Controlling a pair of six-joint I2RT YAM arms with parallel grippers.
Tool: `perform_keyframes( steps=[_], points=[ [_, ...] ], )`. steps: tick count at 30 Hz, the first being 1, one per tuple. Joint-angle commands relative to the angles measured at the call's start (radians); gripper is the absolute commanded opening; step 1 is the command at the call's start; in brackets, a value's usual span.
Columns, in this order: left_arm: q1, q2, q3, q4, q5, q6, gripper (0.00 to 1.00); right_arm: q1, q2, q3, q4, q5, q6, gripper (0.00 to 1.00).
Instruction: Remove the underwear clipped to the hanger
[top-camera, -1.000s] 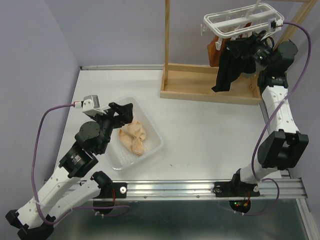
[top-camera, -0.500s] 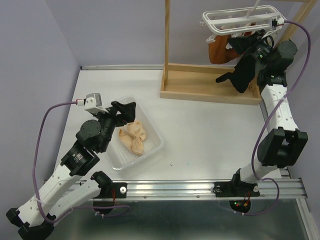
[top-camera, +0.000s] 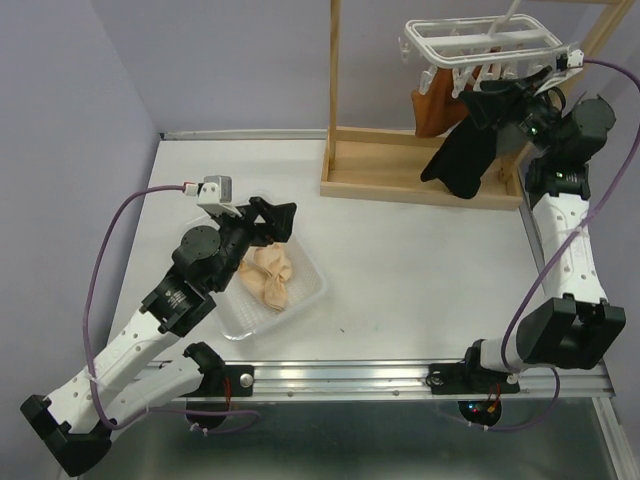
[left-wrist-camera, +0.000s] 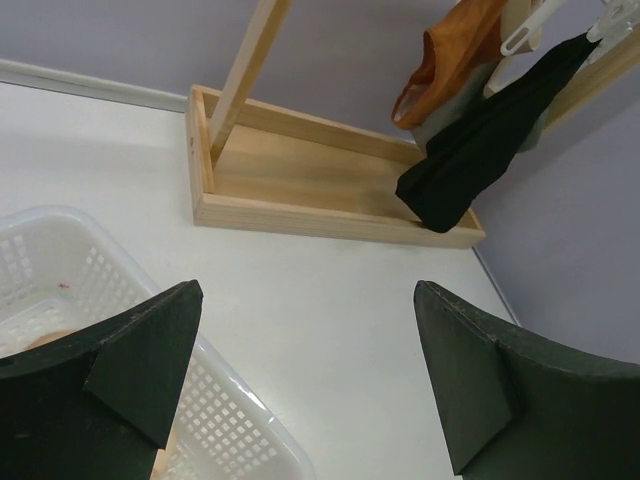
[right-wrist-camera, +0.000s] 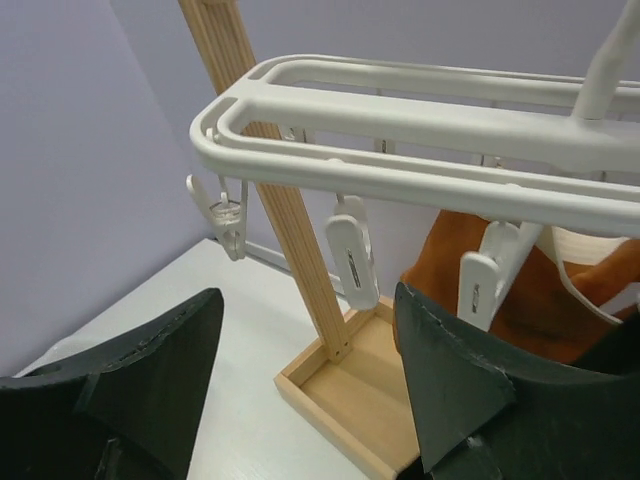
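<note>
The right gripper lowers next, tilts its fingers downward and closes on the cloth, since the black underwear's dangling lower part (top-camera: 472, 161) hangs below the gripper.
The white hanger (top-camera: 480, 40) hangs at the top right from the wooden stand. Black underwear (top-camera: 465, 160) dangles from one of its pegs, with rust-orange underwear (top-camera: 430, 105) behind it. In the left wrist view a bit of grey underwear (left-wrist-camera: 440, 122) shows behind the black underwear (left-wrist-camera: 480, 150). My right gripper (top-camera: 497, 100) is just under the hanger (right-wrist-camera: 420, 110), open with nothing between its fingers (right-wrist-camera: 308, 295); the orange cloth (right-wrist-camera: 520, 300) is beside its right finger. Cream-beige underwear (top-camera: 268, 278) lies in the basket. My left gripper (top-camera: 275, 218) hovers open over the basket's far edge (left-wrist-camera: 308, 290).
A white perforated basket (top-camera: 305, 300) sits at the front left of the table. The wooden stand's base tray (top-camera: 400, 185) and upright post (top-camera: 333, 70) stand at the back. Empty pegs (right-wrist-camera: 350, 250) dangle from the hanger's near bars.
The black underwear swung sideways and now hangs down again, stretched left. My right gripper drew back from the hanger, toward the front right. My left arm reached forward and right over the basket.
</note>
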Motion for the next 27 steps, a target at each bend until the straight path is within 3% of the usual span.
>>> perform_keyframes(
  steps=[1,8,10,13,21,27],
  points=[
    [0.001,-0.008,0.016,0.1,0.033,0.032,0.99,-0.068,-0.109,-0.085,-0.023,-0.018,-0.079,0.75],
    [0.002,0.007,0.01,0.136,0.053,0.052,0.99,-0.195,-0.219,-0.211,-0.039,-0.095,-0.076,0.75],
    [0.002,0.015,0.01,0.143,0.059,0.058,0.99,-0.206,-0.213,-0.181,-0.184,-0.046,-0.16,0.75],
    [0.002,0.024,0.008,0.154,0.065,0.063,0.99,-0.209,-0.213,-0.208,-0.256,0.081,-0.238,0.77],
    [0.002,0.03,0.001,0.169,0.065,0.078,0.99,-0.212,-0.124,-0.221,-0.27,0.212,-0.277,0.78],
    [0.002,0.029,-0.024,0.197,0.071,0.069,0.99,-0.212,-0.015,-0.175,-0.241,0.186,-0.364,0.78]
  ],
)
